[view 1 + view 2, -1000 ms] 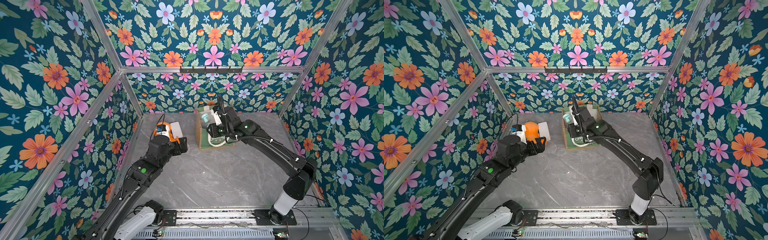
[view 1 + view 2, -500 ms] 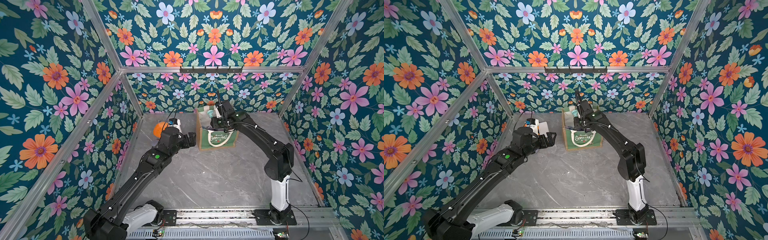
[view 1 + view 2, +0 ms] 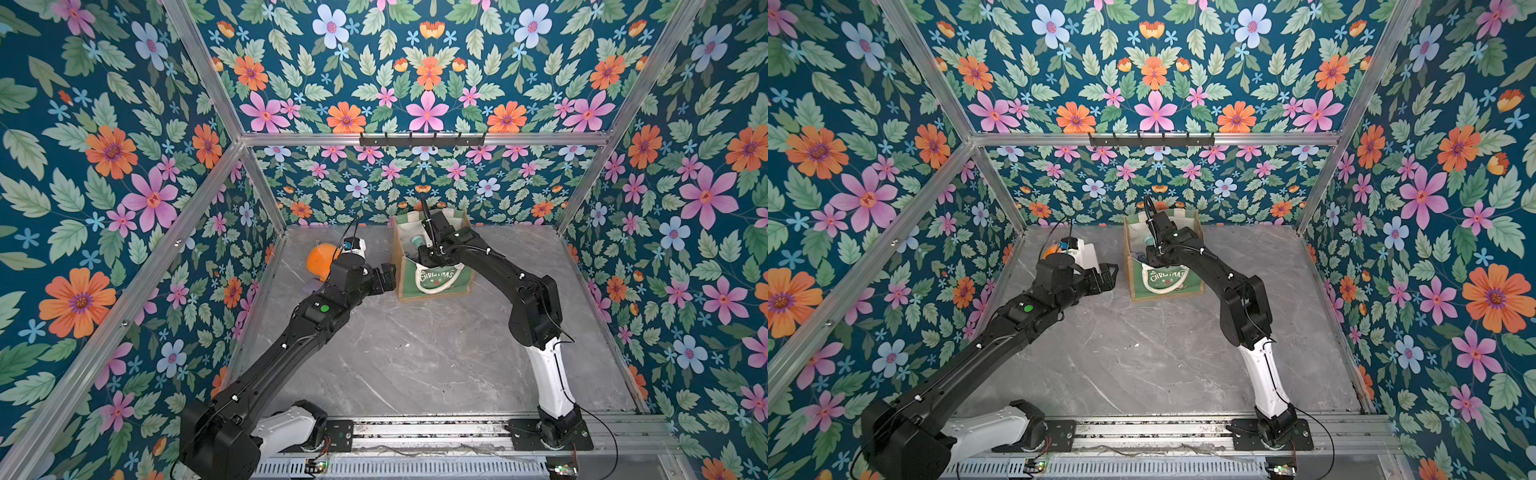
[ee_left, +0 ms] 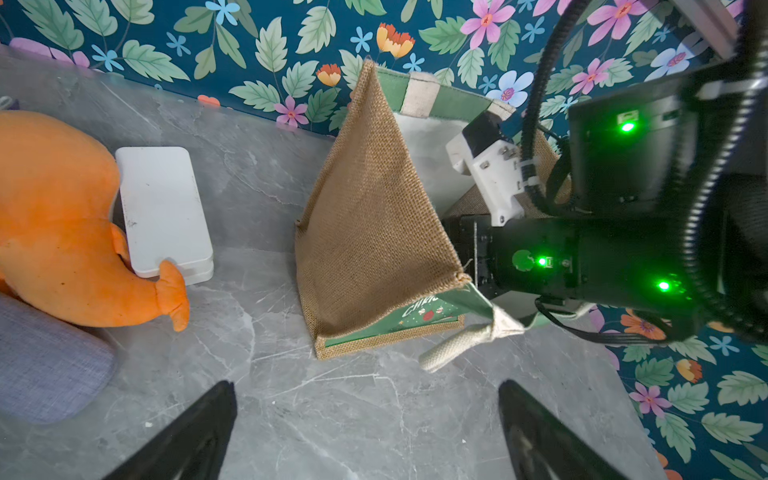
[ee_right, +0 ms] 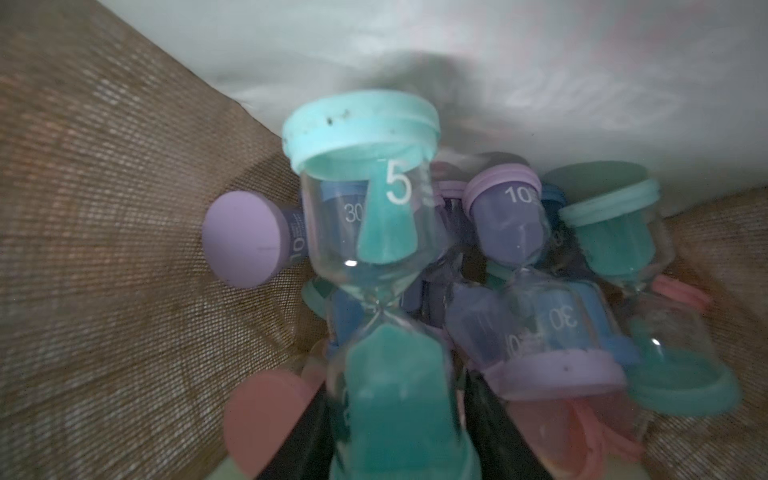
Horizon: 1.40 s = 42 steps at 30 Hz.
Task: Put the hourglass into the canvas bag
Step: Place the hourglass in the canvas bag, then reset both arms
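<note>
The teal hourglass is already between the bag's burlap sides. My right gripper next needs to go down toward the heaped hourglasses below it on the bag's bottom and release the teal hourglass.
The canvas bag [image 3: 436,279] [image 3: 1163,279] stands open at the back of the table, green front with "CHRISTMAS" print and tan burlap side [image 4: 374,216]. My right gripper [image 5: 395,415] reaches down inside it, shut on a teal hourglass [image 5: 386,232] marked 5. The hourglass's teal cap [image 3: 417,241] shows in the bag's mouth in both top views. My left gripper [image 3: 388,278] [image 4: 365,386] hovers open over bare table just left of the bag, with nothing between its fingers.
Several more hourglasses, purple [image 5: 509,216], blue and pink, lie on the bag's floor. Left of the bag are an orange plush toy [image 3: 322,259] [image 4: 62,216], a white box [image 4: 164,208] and a grey cushion [image 4: 45,357]. A hook rail [image 3: 422,139] runs along the back wall.
My right gripper has gone down deeper into the bag with the teal hourglass. My left gripper has moved right from beside the plush toy to next to the bag.
</note>
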{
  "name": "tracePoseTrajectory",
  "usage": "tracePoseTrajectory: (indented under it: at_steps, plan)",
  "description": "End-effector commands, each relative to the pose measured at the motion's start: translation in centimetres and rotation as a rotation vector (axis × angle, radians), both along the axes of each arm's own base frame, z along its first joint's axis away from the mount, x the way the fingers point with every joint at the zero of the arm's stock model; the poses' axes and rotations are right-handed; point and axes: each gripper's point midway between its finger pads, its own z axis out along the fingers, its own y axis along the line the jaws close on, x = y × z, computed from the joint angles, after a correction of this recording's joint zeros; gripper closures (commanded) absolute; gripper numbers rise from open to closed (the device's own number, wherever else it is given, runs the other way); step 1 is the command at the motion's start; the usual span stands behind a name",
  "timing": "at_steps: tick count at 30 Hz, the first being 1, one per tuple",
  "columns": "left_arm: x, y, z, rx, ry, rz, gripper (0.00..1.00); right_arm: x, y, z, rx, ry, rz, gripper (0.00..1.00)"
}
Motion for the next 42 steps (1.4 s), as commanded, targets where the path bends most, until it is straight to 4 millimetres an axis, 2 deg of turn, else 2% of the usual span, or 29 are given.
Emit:
tracePoseTrajectory:
  at_steps: [1, 6, 9, 15, 20, 23, 25, 29, 33, 36, 37, 39, 42]
  plan:
    - [0.4, -0.3, 0.6, -0.025, -0.02, 0.0, 0.0, 0.4, 0.1, -1.0, -0.01, 0.004, -0.006, 0.63]
    - [0.5, -0.4, 0.4, -0.028, -0.019, 0.002, 0.0, 0.6, -0.2, -2.9, -0.039, 0.017, -0.014, 0.61]
    - [0.4, -0.4, 0.4, -0.028, -0.017, 0.001, 0.0, 0.7, -0.3, -3.2, -0.047, 0.017, -0.019, 0.59]
    - [0.1, -0.2, 0.4, -0.038, -0.022, 0.003, 0.0, 0.7, -0.6, -1.3, -0.043, -0.014, -0.023, 0.43]
    - [0.2, 0.0, 0.9, -0.04, -0.031, 0.016, 0.0, 0.9, -0.9, 2.1, -0.034, -0.067, -0.026, 0.33]
    - [0.2, 0.6, 1.5, -0.043, -0.058, 0.045, 0.0, 0.5, -1.0, 5.8, 0.006, -0.124, -0.028, 0.28]
    - [0.3, 1.0, 2.1, -0.031, -0.074, 0.059, 0.0, 0.1, -1.4, 8.9, 0.038, -0.177, -0.032, 0.25]
    - [0.3, 2.0, 3.0, 0.013, -0.087, 0.089, 0.0, -1.1, -3.3, 14.4, 0.058, -0.275, -0.059, 0.2]
    - [0.4, 5.0, 3.6, 0.079, -0.117, 0.214, 0.0, -3.0, -7.3, 19.1, 0.073, -0.364, -0.124, 0.12]
    - [0.5, 7.7, 3.3, 0.14, -0.129, 0.324, 0.0, -4.9, -12.1, 21.0, 0.076, -0.413, -0.229, 0.01]
    - [0.6, 8.8, 3.0, 0.163, -0.136, 0.372, 0.0, -5.9, -14.1, 21.6, 0.087, -0.436, -0.269, 0.01]
    - [0.7, 11.1, 1.9, 0.228, -0.134, 0.469, 0.0, -7.4, -18.1, 20.9, 0.088, -0.454, -0.368, 0.01]
    - [0.9, 15.1, -0.3, 0.324, -0.129, 0.63, 0.0, -10.0, -25.4, 17.8, 0.028, -0.464, -0.568, 0.01]
